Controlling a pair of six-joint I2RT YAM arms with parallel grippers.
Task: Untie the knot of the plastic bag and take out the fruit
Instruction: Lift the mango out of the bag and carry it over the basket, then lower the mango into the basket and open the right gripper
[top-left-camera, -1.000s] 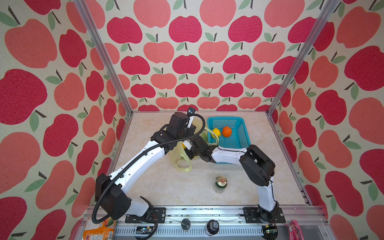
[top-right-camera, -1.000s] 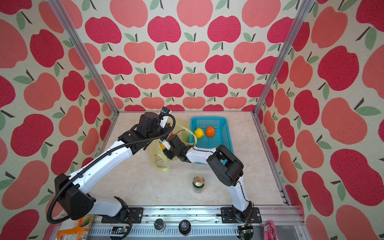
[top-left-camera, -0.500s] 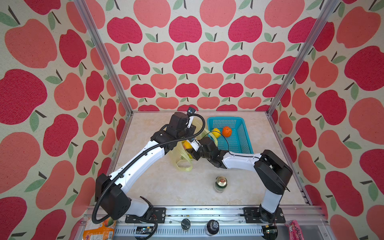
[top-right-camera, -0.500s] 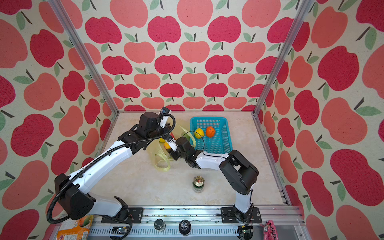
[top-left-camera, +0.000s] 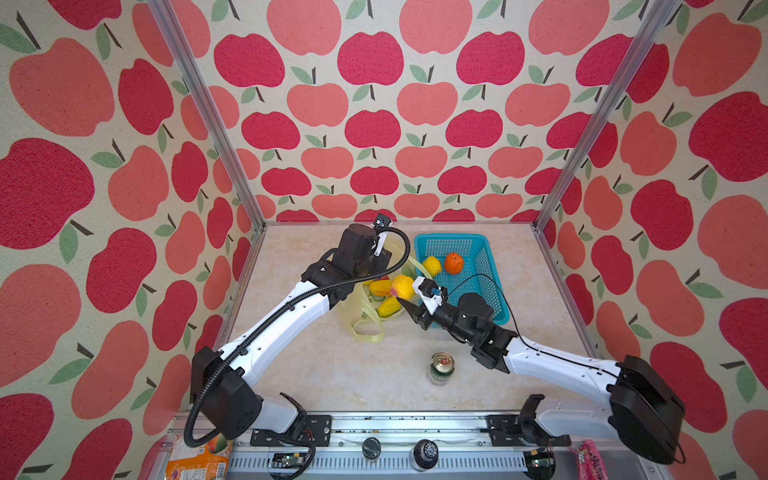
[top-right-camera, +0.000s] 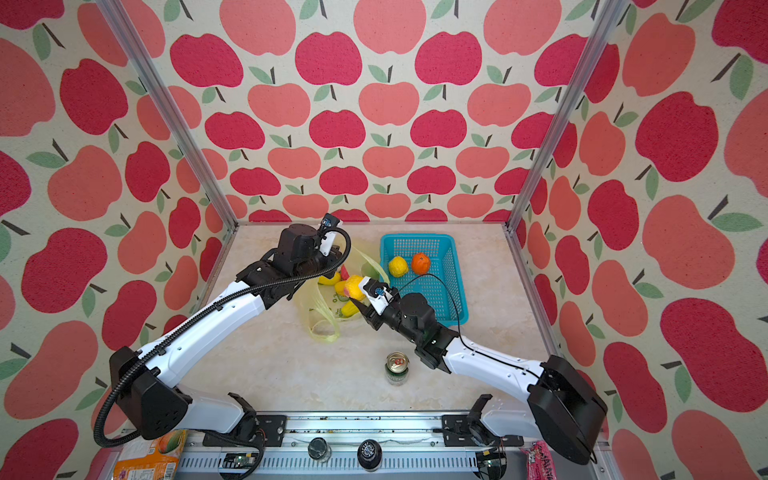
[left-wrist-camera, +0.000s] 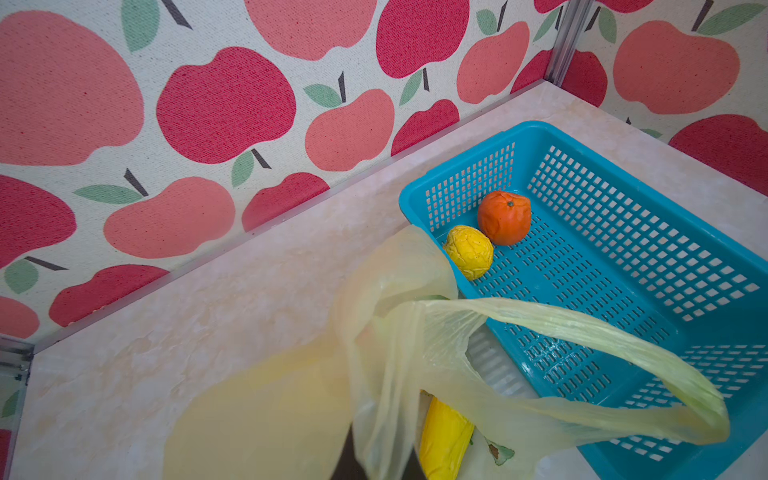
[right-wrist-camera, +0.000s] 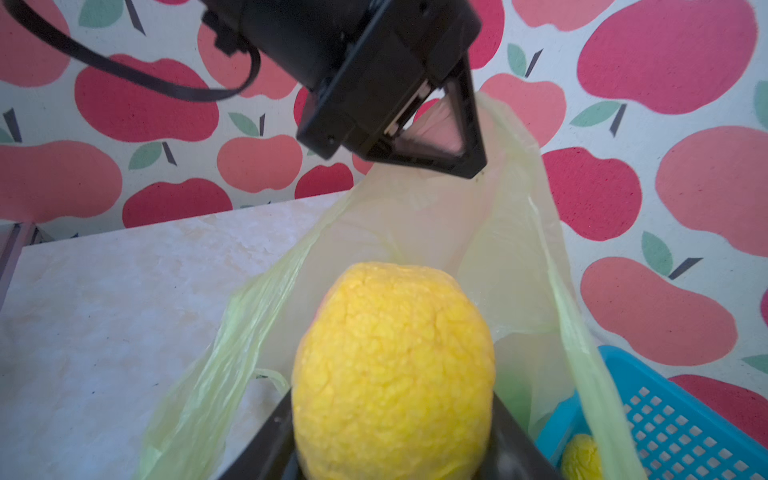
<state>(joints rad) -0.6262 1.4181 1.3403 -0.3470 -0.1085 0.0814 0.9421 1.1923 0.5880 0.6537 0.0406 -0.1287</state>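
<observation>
The robot's right gripper will move outward and down into the basket next and release the yellow-orange fruit, as the bare bottom of the basket beside the orange (top-left-camera: 473, 266) lies below and outward.
The pale yellow plastic bag (top-left-camera: 360, 322) lies open on the table left of the basket. No knot shows, and one handle lies as a loose loop (top-left-camera: 365, 334). My left gripper (left-wrist-camera: 376, 465) is shut on the plastic bag's upper edge and holds it up. My right gripper (right-wrist-camera: 392, 436) is shut on a yellow-orange fruit (right-wrist-camera: 392, 374), held just above the bag's mouth in both top views (top-left-camera: 402, 287) (top-right-camera: 354, 286). More yellow fruit (top-left-camera: 388, 308) and a long yellow piece (left-wrist-camera: 442, 436) rest inside the bag.
The turquoise basket (top-left-camera: 486, 249) at the back right holds a lemon (top-left-camera: 432, 266) and an orange (top-left-camera: 454, 263). A green drink can (top-left-camera: 441, 368) stands in front of my right gripper. An orange snack packet (top-left-camera: 199, 457) lies beyond the front rail.
My right gripper has come out of the bag with the yellow-orange fruit and moved right, toward the basket. The left arm has held still.
</observation>
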